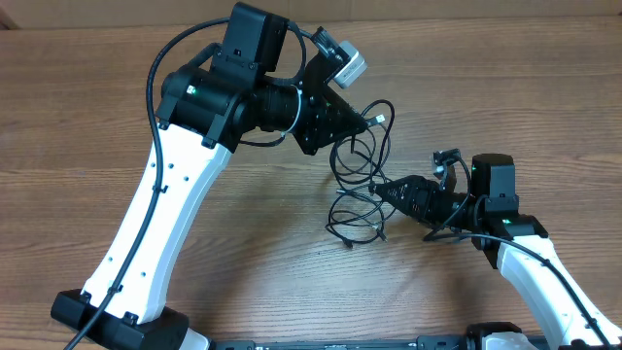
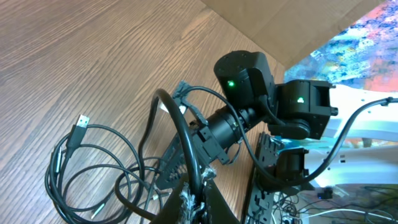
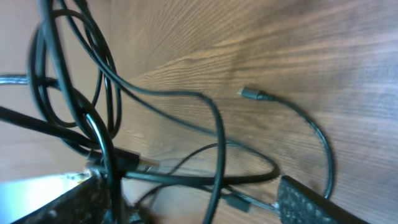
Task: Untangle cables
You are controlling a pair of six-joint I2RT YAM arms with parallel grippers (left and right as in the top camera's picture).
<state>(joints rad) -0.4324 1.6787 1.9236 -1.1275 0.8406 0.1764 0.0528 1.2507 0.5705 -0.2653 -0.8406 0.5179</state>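
The left gripper goes to the left in the overhead view next and releases the arching piece of cable, since several pieces of cable cross between the right gripper's fingers.
The cables are thin black cords in a loose tangle of loops on the wooden table, between the two grippers. My left gripper is at the tangle's upper end and is shut on one cable strand that arcs up from its fingers. A silver USB plug lies beside more loops. My right gripper points left into the tangle. It is open, its fingers wide apart, with several strands crossing between them. A small plug end lies on the wood beyond.
The right arm's body fills the middle of the left wrist view, close to the left gripper. A cardboard sheet lies at the table's far edge. The left arm spans the left half of the table.
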